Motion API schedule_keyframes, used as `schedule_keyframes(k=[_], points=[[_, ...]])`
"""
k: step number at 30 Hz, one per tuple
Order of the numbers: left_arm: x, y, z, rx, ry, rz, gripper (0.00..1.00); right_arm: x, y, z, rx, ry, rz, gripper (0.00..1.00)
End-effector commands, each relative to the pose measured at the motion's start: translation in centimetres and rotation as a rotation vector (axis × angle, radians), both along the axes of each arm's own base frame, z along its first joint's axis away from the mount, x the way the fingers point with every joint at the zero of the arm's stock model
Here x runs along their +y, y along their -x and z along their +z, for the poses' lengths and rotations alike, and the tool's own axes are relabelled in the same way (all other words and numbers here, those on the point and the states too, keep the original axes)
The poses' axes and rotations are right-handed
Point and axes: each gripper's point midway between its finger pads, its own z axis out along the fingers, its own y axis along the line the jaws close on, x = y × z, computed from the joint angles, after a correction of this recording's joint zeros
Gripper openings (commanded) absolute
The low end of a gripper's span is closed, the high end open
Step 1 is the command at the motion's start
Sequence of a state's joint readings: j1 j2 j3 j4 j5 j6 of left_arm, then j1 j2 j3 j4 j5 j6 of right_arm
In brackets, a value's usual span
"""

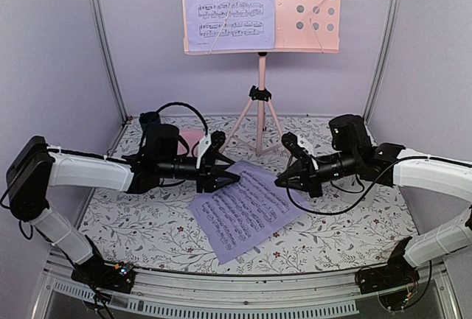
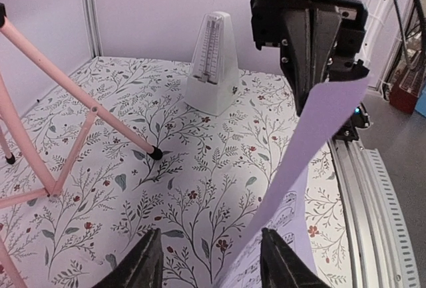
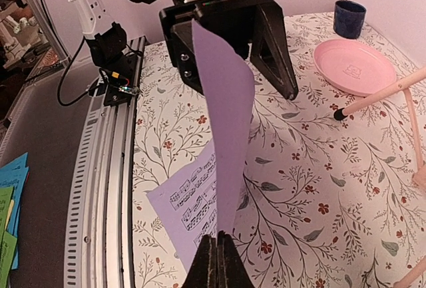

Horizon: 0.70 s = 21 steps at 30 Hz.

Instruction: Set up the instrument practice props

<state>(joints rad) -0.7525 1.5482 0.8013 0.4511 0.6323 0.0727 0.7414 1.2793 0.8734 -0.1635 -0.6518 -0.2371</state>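
My left gripper should next stay nearly where it is and close its fingers on the lavender page's lifted edge [image 1: 240,174] [image 2: 233,274], because that edge already runs between them.
The pink music stand [image 1: 310,9] rises at the back on its tripod [image 1: 259,113], with one sheet music page [image 1: 228,6] on the left half of its desk. A second lavender page [image 1: 243,216] lies mid-table, its far edge lifted. My right gripper [image 3: 218,258] is shut on that page [image 3: 226,122], which stands up on edge toward my left gripper [image 3: 229,35]. The left gripper [image 2: 213,265] is open, and the page's edge [image 2: 313,135] passes between its fingers near the right one. The white metronome [image 2: 213,65] stands upright beyond it.
A round pink plate [image 3: 353,65] and a dark blue cup [image 3: 349,18] sit at the back left of the floral mat. A tripod leg [image 2: 100,112] slants across the mat by the left gripper. A metal rail [image 3: 106,188] borders the near edge.
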Motion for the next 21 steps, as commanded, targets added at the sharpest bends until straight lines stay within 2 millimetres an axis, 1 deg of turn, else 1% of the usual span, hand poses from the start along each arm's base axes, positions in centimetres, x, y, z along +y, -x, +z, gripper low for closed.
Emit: schedule_keyframes(k=[1, 2, 4, 7, 8, 9, 10, 11, 13, 16, 18, 20, 21], points=[[-0.4, 0.0, 0.7, -0.062, 0.035, -0.036, 0.48, 0.2, 1.1, 2.4, -0.054, -0.039, 0.064, 0.0], [-0.6, 0.2, 0.9, -0.066, 0.044, -0.048, 0.45, 0.2, 1.1, 2.5, -0.055, -0.039, 0.066, 0.0], [-0.8, 0.5, 1.4, -0.07, 0.058, -0.073, 0.36, 0.2, 1.0, 2.8, -0.061, -0.037, 0.063, 0.0], [-0.7, 1.2, 1.8, -0.078, 0.071, -0.092, 0.19, 0.3, 0.7, 2.9, -0.075, -0.041, 0.054, 0.0], [-0.6, 1.3, 1.9, -0.078, 0.074, -0.091, 0.12, 0.4, 0.5, 3.1, -0.079, -0.047, 0.05, 0.0], [-0.4, 1.5, 2.1, -0.079, 0.078, -0.091, 0.07, 0.5, 0.3, 3.4, -0.088, -0.054, 0.045, 0.05], [-0.2, 1.7, 2.5, -0.085, 0.089, -0.09, 0.02, 0.7, 0.0, 3.8, -0.094, -0.068, 0.035, 0.14], [0.0, 2.0, 2.8, -0.088, 0.1, -0.088, 0.0, 0.8, -0.2, 4.2, -0.095, -0.08, 0.028, 0.22], [0.6, 2.3, 3.6, -0.097, 0.134, -0.079, 0.0, 0.8, -1.3, 5.7, -0.101, -0.138, -0.004, 0.4], [1.3, 2.7, 4.0, -0.106, 0.149, -0.065, 0.0, 0.2, -3.7, 7.8, -0.114, -0.229, -0.068, 0.55], [1.5, 2.9, 4.2, -0.11, 0.15, -0.057, 0.0, -0.3, -5.6, 9.0, -0.116, -0.277, -0.125, 0.59], [1.8, 2.9, 4.1, -0.114, 0.149, -0.046, 0.0, -0.6, -7.6, 10.4, -0.135, -0.324, -0.181, 0.59], [1.9, 2.9, 4.1, -0.116, 0.149, -0.044, 0.0, -0.6, -8.6, 10.6, -0.142, -0.336, -0.194, 0.6]])
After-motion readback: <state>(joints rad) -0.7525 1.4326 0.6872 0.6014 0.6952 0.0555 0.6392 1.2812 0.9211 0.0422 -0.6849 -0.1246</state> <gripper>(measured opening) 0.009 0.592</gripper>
